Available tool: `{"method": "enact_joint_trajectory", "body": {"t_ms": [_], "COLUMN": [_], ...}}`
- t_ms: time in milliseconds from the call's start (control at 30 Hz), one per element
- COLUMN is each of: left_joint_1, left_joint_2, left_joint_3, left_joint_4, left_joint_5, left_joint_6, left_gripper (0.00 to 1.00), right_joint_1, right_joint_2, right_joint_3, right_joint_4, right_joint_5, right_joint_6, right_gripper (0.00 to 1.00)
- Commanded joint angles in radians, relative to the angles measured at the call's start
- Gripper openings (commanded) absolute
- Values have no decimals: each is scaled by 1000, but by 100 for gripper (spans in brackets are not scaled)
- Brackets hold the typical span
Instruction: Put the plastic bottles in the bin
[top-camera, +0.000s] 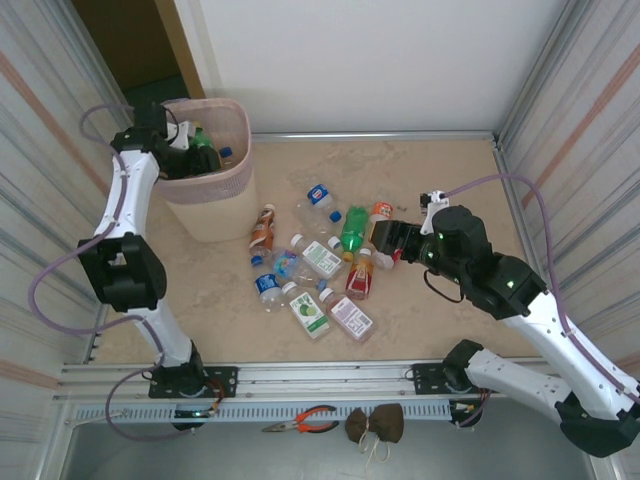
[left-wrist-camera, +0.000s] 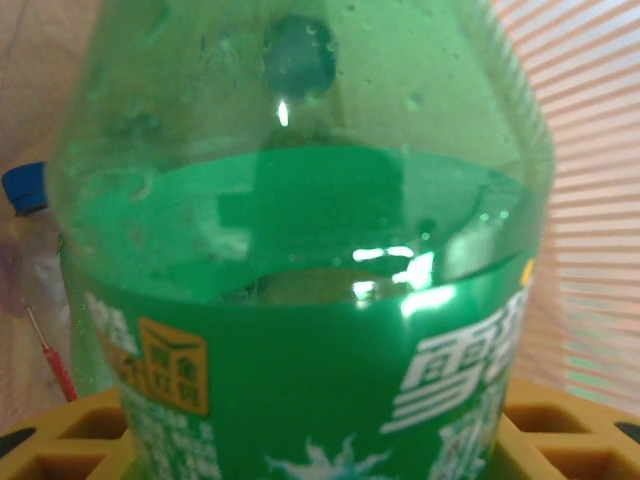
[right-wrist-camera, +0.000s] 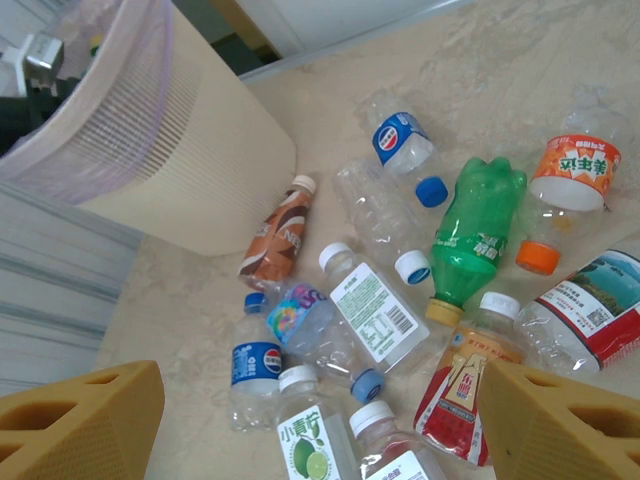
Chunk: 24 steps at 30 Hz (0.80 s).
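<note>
I should next keep my left gripper over the bin's opening and open its fingers to let the green bottle (top-camera: 203, 140) go into the bin right below.
The pale pink mesh bin (top-camera: 238, 160) stands at the far left. My left gripper (top-camera: 180, 138) hangs over its mouth, shut on a green bottle (top-camera: 203, 140). In the left wrist view that green bottle (left-wrist-camera: 300, 200) sits between the yellow fingers (left-wrist-camera: 60, 440), and a blue-capped bottle (left-wrist-camera: 22, 187) lies inside the bin behind it. Several plastic bottles lie in a loose pile mid-table: a green one (right-wrist-camera: 478, 230), a brown one (right-wrist-camera: 277, 236), a blue-labelled one (right-wrist-camera: 255, 362), a red one (right-wrist-camera: 462, 395). My right gripper (right-wrist-camera: 320, 430) hovers open above the pile's right side (top-camera: 385, 240).
The bin (right-wrist-camera: 200, 170) stands just left of the pile, with the brown bottle close to its wall. Ribbed panels wall the table at left and right. Pliers (top-camera: 305, 420) and a brown cloth bundle (top-camera: 375, 425) lie below the front rail.
</note>
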Motion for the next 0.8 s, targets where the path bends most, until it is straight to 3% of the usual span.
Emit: {"method": "enact_joint_trajectory", "body": {"t_ms": [0,400,767], "left_joint_1": [10,-9,-17], "left_joint_2": [20,61,0], "left_joint_3": [21,-20,7], "left_joint_4": [-40,-46,-54], "left_joint_5": [-30,-40,-51], "left_joint_6": [20,39,34], "left_gripper": [53,68,81], "right_joint_1": [-13,-46,-74], "right_joint_2": [2,1,-13], "right_joint_3": [13,-1,2], "right_joint_4": [-9,-9,-9], "right_joint_5": [-5,-25,-40], "right_joint_6": [15,14,4], "right_gripper": [81,81,81]}}
